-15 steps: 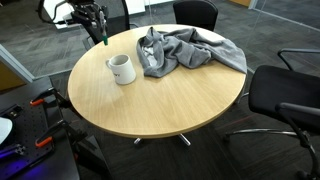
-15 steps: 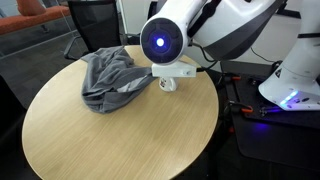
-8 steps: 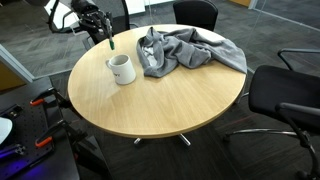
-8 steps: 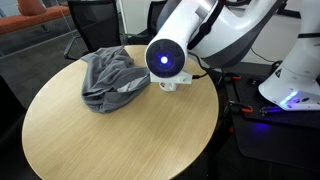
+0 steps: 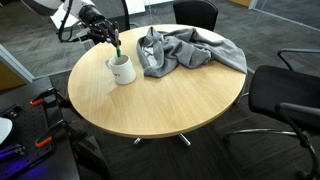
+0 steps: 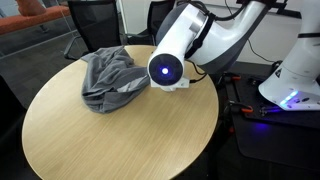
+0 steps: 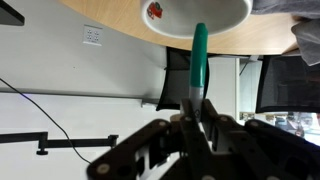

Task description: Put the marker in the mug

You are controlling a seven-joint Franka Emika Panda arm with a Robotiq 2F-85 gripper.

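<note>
I should lower my gripper slightly next and move it toward the grey cloth, over the mug's opening [image 5: 119,60] [image 7: 181,11], to release the green marker, because its lower end points down there.
The white mug [image 5: 121,69] stands near the table's edge, beside the grey cloth. My gripper [image 5: 108,34] hangs just above the mug and is shut on the green marker [image 5: 115,46], whose lower end points down at the mug's opening. In the wrist view the marker [image 7: 198,63] sticks out from between the shut fingers toward the mug's rim [image 7: 195,14], which shows a red mark inside. In an exterior view the arm [image 6: 166,68] hides the mug and the marker.
A crumpled grey cloth [image 5: 180,52] lies on the round wooden table [image 5: 160,100] next to the mug; it also shows in an exterior view [image 6: 108,75]. Black office chairs [image 5: 285,95] stand around the table.
My gripper has moved with the marker toward the table and down, from beyond the table's edge to just above the mug.
</note>
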